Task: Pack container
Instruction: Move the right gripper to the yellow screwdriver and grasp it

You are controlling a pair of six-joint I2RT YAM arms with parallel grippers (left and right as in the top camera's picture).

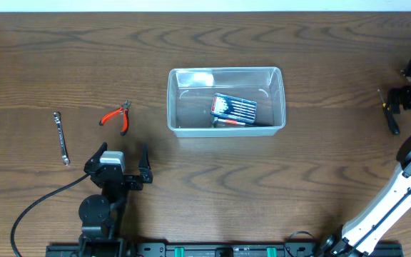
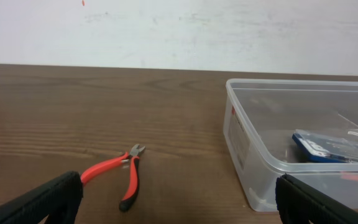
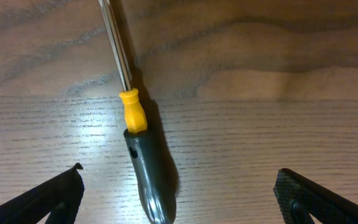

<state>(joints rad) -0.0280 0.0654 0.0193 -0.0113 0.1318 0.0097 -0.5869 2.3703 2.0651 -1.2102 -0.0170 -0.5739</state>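
The screwdriver is off-center between my open fingers. I need to move my right gripper down and to the left in the overhead view, onto the dark handle (image 1: 388, 114) (image 3: 142, 147) beside the yellow collar.
The clear plastic container (image 1: 225, 100) stands mid-table with a blue box (image 1: 233, 108) inside; it also shows in the left wrist view (image 2: 303, 143). Red-handled pliers (image 1: 116, 116) lie left of it and show in the left wrist view (image 2: 120, 174). A silver wrench (image 1: 61, 138) lies farther left. A screwdriver with a grey and yellow handle (image 3: 143, 158) lies on the table at far right (image 1: 389, 112). My left gripper (image 1: 123, 161) is open and empty, below the pliers. My right gripper (image 3: 179, 199) is open, its fingers either side of the screwdriver handle, just above it.
The right arm (image 1: 405, 185) reaches up along the table's right edge. A black cable (image 1: 41, 203) loops at front left by the left arm's base.
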